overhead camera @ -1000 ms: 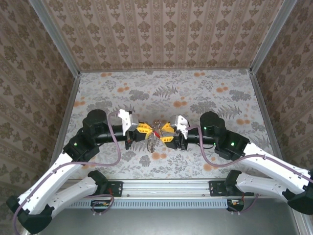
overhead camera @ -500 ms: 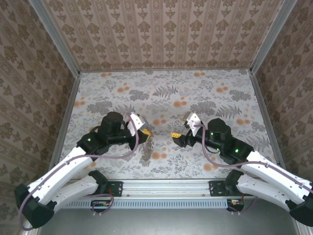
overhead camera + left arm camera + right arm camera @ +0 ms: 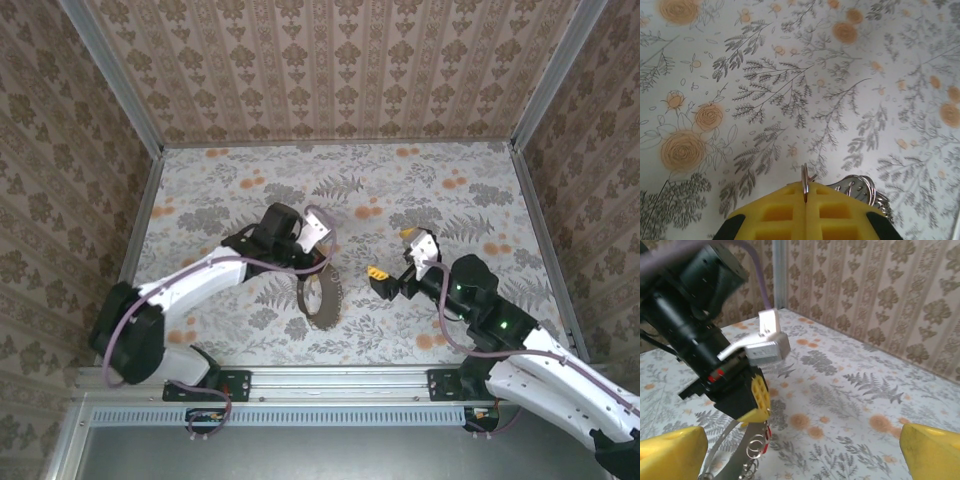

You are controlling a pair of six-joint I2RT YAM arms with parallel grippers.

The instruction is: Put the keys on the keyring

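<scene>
The robot's left gripper will next lower the keyring and the piece of metal onto the table, and then it will release.
My left gripper (image 3: 804,188) is shut on a thin steel keyring (image 3: 804,175), which stands edge-on between the yellow fingers (image 3: 775,212). Below that gripper (image 3: 754,399) hangs a key with a red head (image 3: 768,432) among small wire rings (image 3: 755,448). A grey metal strip (image 3: 725,460) dangles with them, and it reads as a dark loop (image 3: 318,298) from above. My left gripper (image 3: 318,264) holds this bundle over the middle of the table. My right gripper (image 3: 392,252) is wide open and holds nothing, a short way to the right of the bundle. Its fingertips (image 3: 671,454) frame the left gripper from a distance.
The floral tabletop (image 3: 450,190) is walled by patterned panels (image 3: 330,70) at the back and both sides. A metal rail (image 3: 330,385) runs along the near edge by the arm bases.
The two grippers were together at the table's middle and have drawn apart. The left arm has reached forward and to the right with the keyring bundle; the right gripper has backed off to the right.
</scene>
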